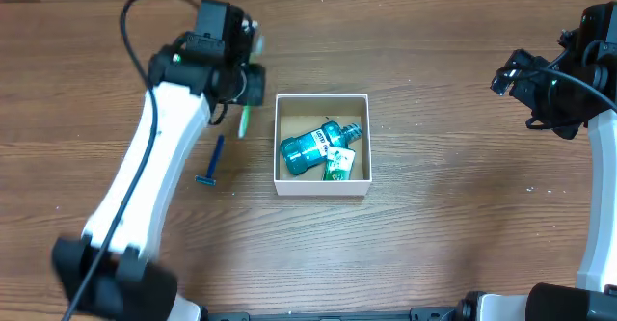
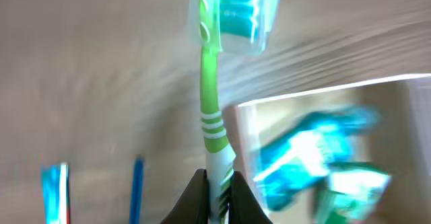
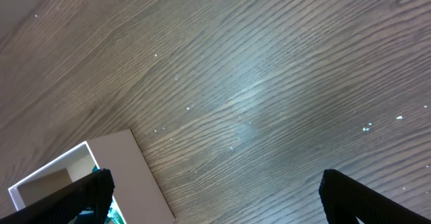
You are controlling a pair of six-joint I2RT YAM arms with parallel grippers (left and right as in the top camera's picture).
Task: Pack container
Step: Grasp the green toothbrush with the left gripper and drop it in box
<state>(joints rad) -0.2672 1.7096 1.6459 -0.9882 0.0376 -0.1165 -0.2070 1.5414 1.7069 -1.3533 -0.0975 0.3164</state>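
I should move my left gripper to the right in the overhead view next, past the container's side and over the teal mouthwash bottle [image 1: 318, 147] [image 2: 307, 151], because the toothbrush hangs outside.
The container [image 1: 322, 189] is a small square white box with a tan floor at the table's middle. It holds a teal mouthwash bottle [image 1: 313, 142] and a small green-and-white tube [image 1: 337, 164]. My left gripper [image 2: 217, 196] is shut on a green-and-white toothbrush [image 2: 211, 109] with a clear cap over its head, just left of the container's near wall [image 2: 316, 93]. In the overhead view the toothbrush [image 1: 244, 120] hangs below the left gripper [image 1: 247, 88]. My right gripper [image 3: 214, 196] is open and empty, far to the right, with the container's corner [image 3: 128, 163] at its left.
A blue razor [image 1: 211, 162] lies on the wooden table left of the container; it also shows blurred in the left wrist view [image 2: 137, 187]. A blue-and-red object [image 2: 55, 192] sits at that view's lower left.
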